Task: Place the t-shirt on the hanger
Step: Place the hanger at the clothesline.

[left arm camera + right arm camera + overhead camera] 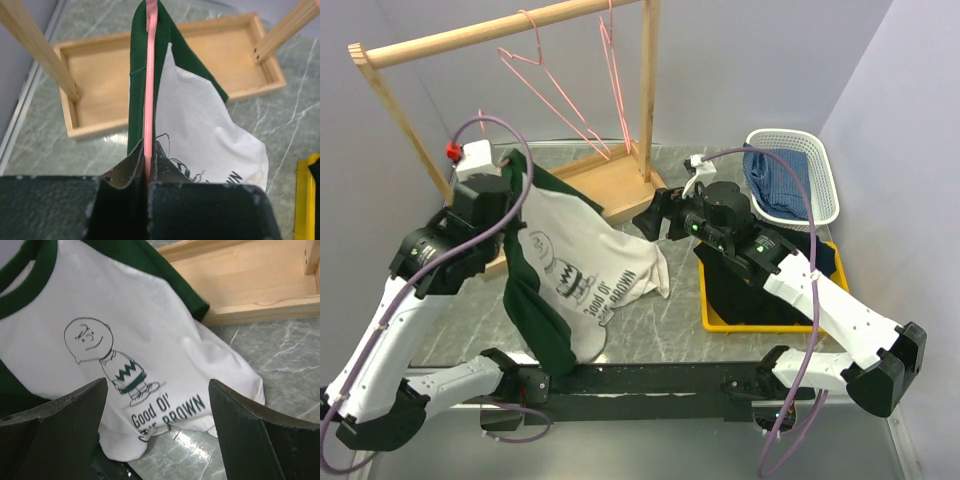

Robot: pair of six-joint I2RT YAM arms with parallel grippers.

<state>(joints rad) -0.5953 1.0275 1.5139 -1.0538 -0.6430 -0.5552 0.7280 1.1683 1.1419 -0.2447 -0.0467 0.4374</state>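
Observation:
The left gripper carries the pink hanger (149,75) up and away from my base next, onto the rack's bar toward the bar's bare end.
My left gripper (148,165) is shut on the thin pink hanger (149,75), whose wire runs straight up between the fingers. The cream t-shirt (575,260) with green sleeves and collar hangs around that wire from my left gripper (505,190), and its lower part trails onto the table. In the left wrist view a green band of the shirt (167,45) wraps the wire. My right gripper (650,222) is open and empty beside the shirt's right edge. In the right wrist view it (157,390) faces the printed chest (115,365), apart from the cloth.
The wooden rack (500,30) stands at the back with two more pink hangers (545,75) on its bar and a wooden base tray (615,185). A white basket (825,160) holds blue checked cloth. A yellow tray (710,322) holds dark clothes at the right.

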